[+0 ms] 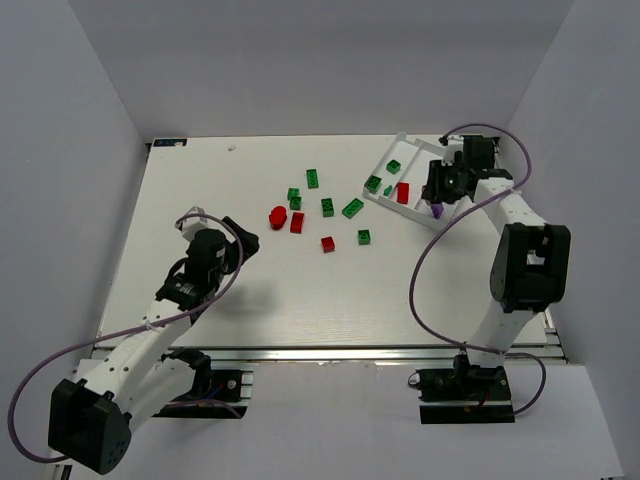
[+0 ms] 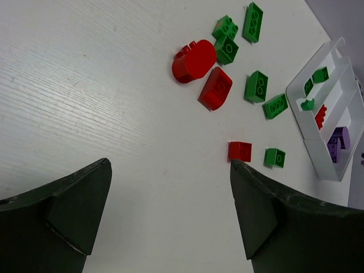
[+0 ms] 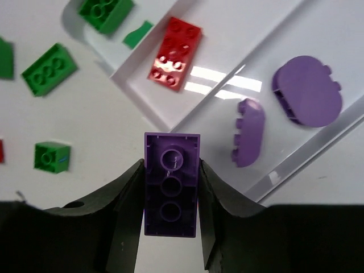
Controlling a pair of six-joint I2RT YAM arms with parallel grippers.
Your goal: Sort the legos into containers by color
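My right gripper will next move outward over that section's far part (image 3: 336,38) and then let go of the purple brick, since purple legos are already in that one tray section.
The white tray (image 1: 382,165) lies at the back right, with green, red (image 3: 175,54) and purple (image 3: 307,91) legos in its three compartments. My right gripper (image 3: 170,165) is shut on a purple brick (image 3: 171,185), underside toward the camera, above the near end of the tray (image 3: 133,94). In the top view this right gripper (image 1: 437,207) hangs over the tray's near corner. My left gripper (image 2: 169,165) is open above bare table at the left (image 1: 215,222), with nothing between its fingers. Loose red legos (image 1: 277,215) and green ones (image 1: 328,206) lie mid-table.
A small red brick (image 2: 239,151) and a small green one (image 2: 274,157) lie just beyond my left gripper's right finger. White walls enclose the table on three sides. The right arm's cable (image 1: 420,280) loops over the table's right part.
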